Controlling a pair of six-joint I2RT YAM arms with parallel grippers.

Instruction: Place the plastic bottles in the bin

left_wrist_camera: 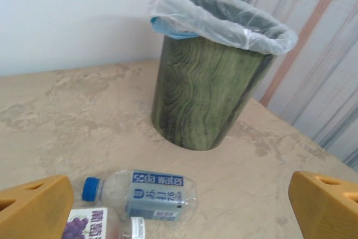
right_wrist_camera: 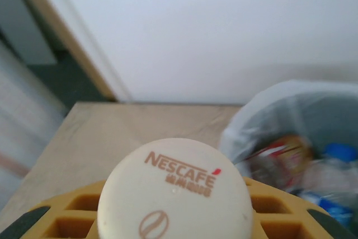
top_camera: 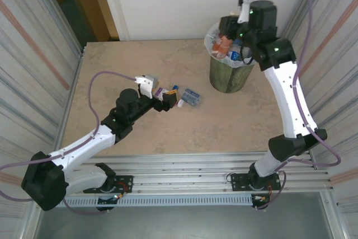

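My right gripper goes sideways over the bin's white-lined opening next, lowers and releases the Nescafe bottle, since the opening lies beside and below the gripper.
Two plastic bottles lie on the table just ahead of my left gripper. One is a clear soda-water bottle with a blue cap and blue label. Beside it lies a purple-labelled bottle. My left gripper is open, its yellow fingers wide on both sides with nothing between them. The dark-green bin, lined with a white bag, stands beyond and holds several bottles. My right gripper hovers over the bin's rim, shut on an amber Nescafe bottle with a cream cap.
Striped walls close in the left and right sides of the table. A white wall stands behind the bin. Bare tabletop lies to the left of the bin and in front of it. The arms' rail runs along the near edge.
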